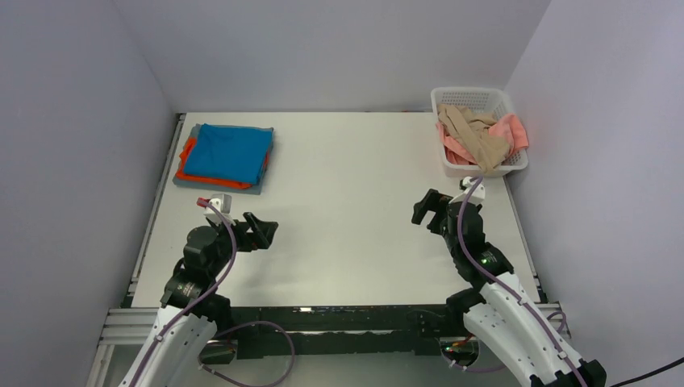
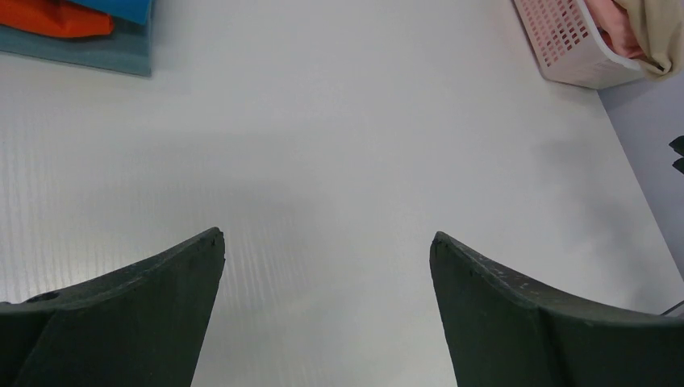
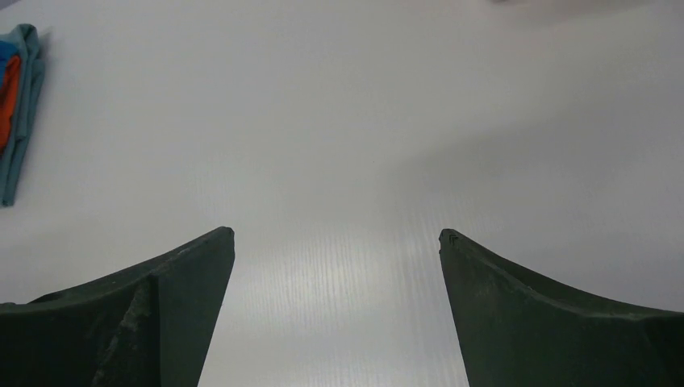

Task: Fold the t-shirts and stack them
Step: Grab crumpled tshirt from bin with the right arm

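Next, my right gripper goes outward over the basket's rim and down onto the tan-beige t-shirt's middle (image 1: pixel 480 143). It lies outward of the gripper inside the basket.
A folded stack lies at the table's back left: the bright blue t-shirt (image 1: pixel 234 150) on top, the orange t-shirt (image 1: pixel 189 160) under it, the grey t-shirt (image 1: pixel 242 187) at the bottom. The stack's corner shows in the left wrist view (image 2: pixel 81 36) and the right wrist view (image 3: pixel 16 97). The tan-beige t-shirt (image 1: pixel 477 135) and salmon-pink t-shirt (image 1: pixel 513 131) lie crumpled in the white basket (image 1: pixel 476 97) at the back right. My left gripper (image 1: pixel 266 231) is open and empty over bare table. My right gripper (image 1: pixel 425 208) is open and empty, near the basket's front.
The white table (image 1: pixel 347 210) is walled in by grey panels on the left, back and right. The basket (image 2: pixel 565 48) shows in the left wrist view with tan cloth (image 2: pixel 657 32) hanging over its rim. A black rail runs along the near edge (image 1: pixel 339 310).
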Robot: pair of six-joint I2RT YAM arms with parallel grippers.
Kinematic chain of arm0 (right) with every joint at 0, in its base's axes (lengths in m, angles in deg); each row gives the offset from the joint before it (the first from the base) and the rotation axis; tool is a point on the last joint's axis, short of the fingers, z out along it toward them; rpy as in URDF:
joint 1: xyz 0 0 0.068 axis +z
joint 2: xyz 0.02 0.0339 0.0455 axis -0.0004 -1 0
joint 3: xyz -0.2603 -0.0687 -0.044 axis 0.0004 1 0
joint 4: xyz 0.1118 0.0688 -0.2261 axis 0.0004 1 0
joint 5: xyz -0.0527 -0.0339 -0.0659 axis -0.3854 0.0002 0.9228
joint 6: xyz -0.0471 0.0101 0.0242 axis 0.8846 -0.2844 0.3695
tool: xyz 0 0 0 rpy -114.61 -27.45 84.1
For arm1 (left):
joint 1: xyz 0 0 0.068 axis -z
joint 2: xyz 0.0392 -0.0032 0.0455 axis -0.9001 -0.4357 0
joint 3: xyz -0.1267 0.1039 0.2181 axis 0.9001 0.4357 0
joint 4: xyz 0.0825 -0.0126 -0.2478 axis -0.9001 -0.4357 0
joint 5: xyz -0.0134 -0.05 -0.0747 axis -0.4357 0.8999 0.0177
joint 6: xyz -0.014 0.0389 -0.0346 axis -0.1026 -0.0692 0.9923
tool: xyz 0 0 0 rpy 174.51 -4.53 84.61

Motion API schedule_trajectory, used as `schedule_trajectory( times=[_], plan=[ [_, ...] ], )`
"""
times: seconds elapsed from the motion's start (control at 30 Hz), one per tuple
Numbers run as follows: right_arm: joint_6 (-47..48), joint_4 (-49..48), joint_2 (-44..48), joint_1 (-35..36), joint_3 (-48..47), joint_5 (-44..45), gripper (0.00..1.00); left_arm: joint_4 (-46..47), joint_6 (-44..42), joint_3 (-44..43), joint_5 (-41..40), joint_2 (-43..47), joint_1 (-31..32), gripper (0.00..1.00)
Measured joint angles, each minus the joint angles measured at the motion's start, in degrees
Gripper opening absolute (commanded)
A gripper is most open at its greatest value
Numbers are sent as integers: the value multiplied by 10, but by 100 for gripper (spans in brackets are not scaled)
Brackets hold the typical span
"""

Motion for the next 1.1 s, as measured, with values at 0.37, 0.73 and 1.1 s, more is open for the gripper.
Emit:
schedule_trajectory(
  times=[0.37, 0.73, 1.1],
  plan=[
    [0, -17, -116, -2, -101, 72, 100, 1, 0, 0, 0, -7, 0, 99],
    [50, 47, -407, -156, -397, 120, 100, 4, -6, 0, -5, -36, 0, 99],
    [133, 40, -605, -301, -516, -24, 84, 3, -6, 0, -21, -55, 0, 99]
  ],
)
